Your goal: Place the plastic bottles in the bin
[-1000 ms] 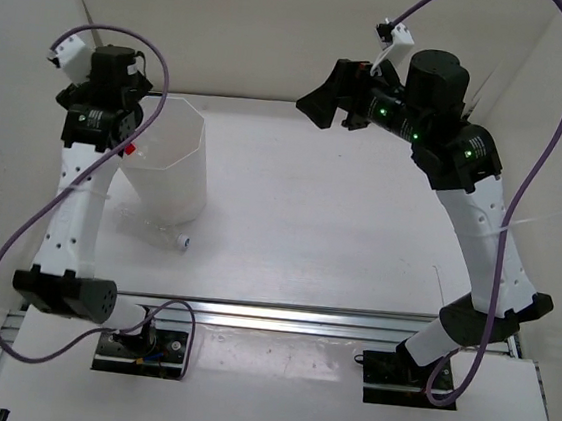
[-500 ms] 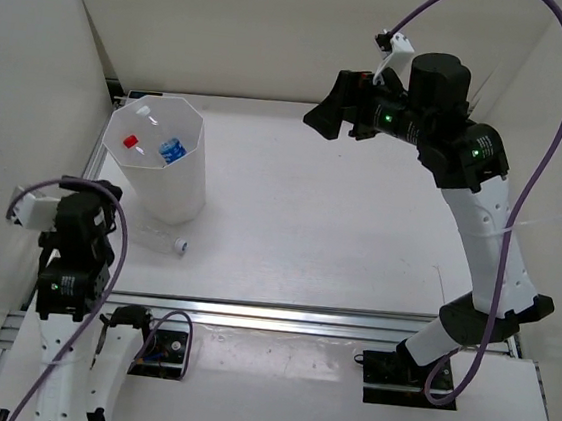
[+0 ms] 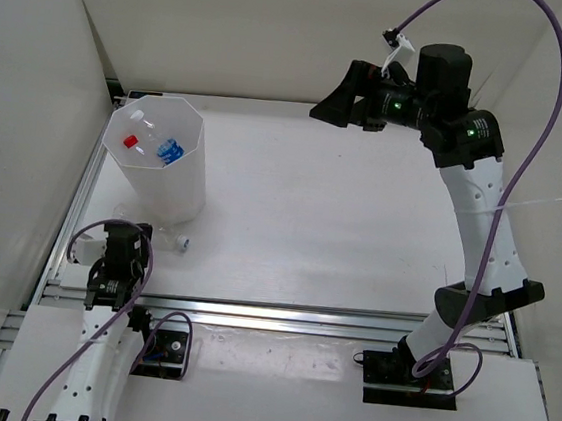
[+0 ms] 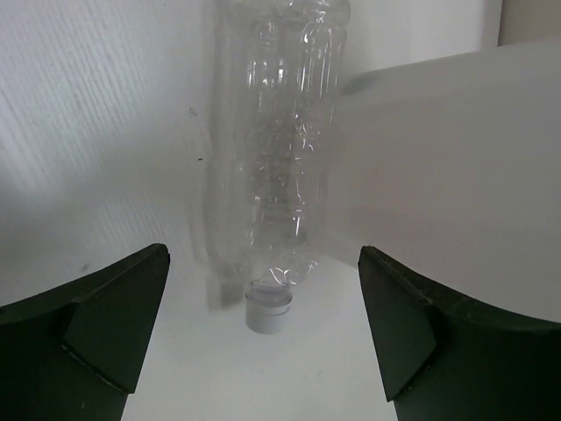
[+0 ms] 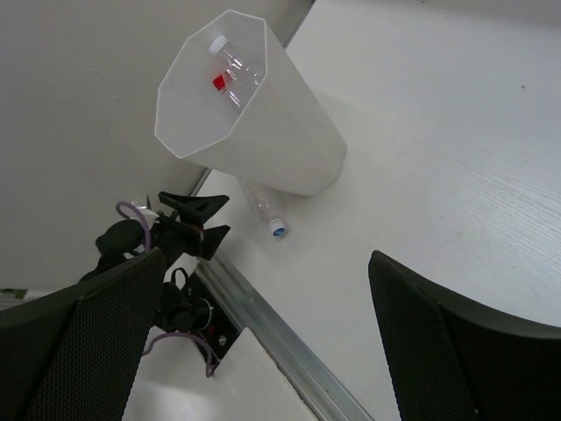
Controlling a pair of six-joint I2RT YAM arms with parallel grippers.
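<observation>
The clear bottle's body [image 3: 164,235] [image 4: 279,167] is below and outward of my left gripper, and the open fingers are already on both sides of its line. My left gripper will bring them outward and down around it next.
The white bin [image 3: 180,188] stands at the far left. In it lie a red-capped bottle [image 3: 130,140], a blue-labelled bottle [image 3: 172,147] and a white-capped one [image 5: 216,42]. A plain clear bottle with a white cap [image 3: 169,238] lies on the table at the bin's foot. My left gripper [image 3: 130,230] is low at the near left, open and empty. In the left wrist view [image 4: 263,263] the bottle [image 4: 276,167] lies just ahead between the fingers, cap [image 4: 267,310] towards me. My right gripper [image 3: 338,101] hangs high at the back, open and empty. The dark-labelled bottle is hidden.
An aluminium rail [image 3: 300,318] runs along the table's near edge. A white wall [image 3: 32,94] stands close behind the bin on the left. From the right wrist view the bin [image 5: 294,132], the lying bottle [image 5: 261,209] and the left gripper [image 5: 223,213] all show.
My left arm has dropped from over the bin to the table's near left, facing the lying bottle. The bottles in the bin now show. My right gripper has sunk slightly.
</observation>
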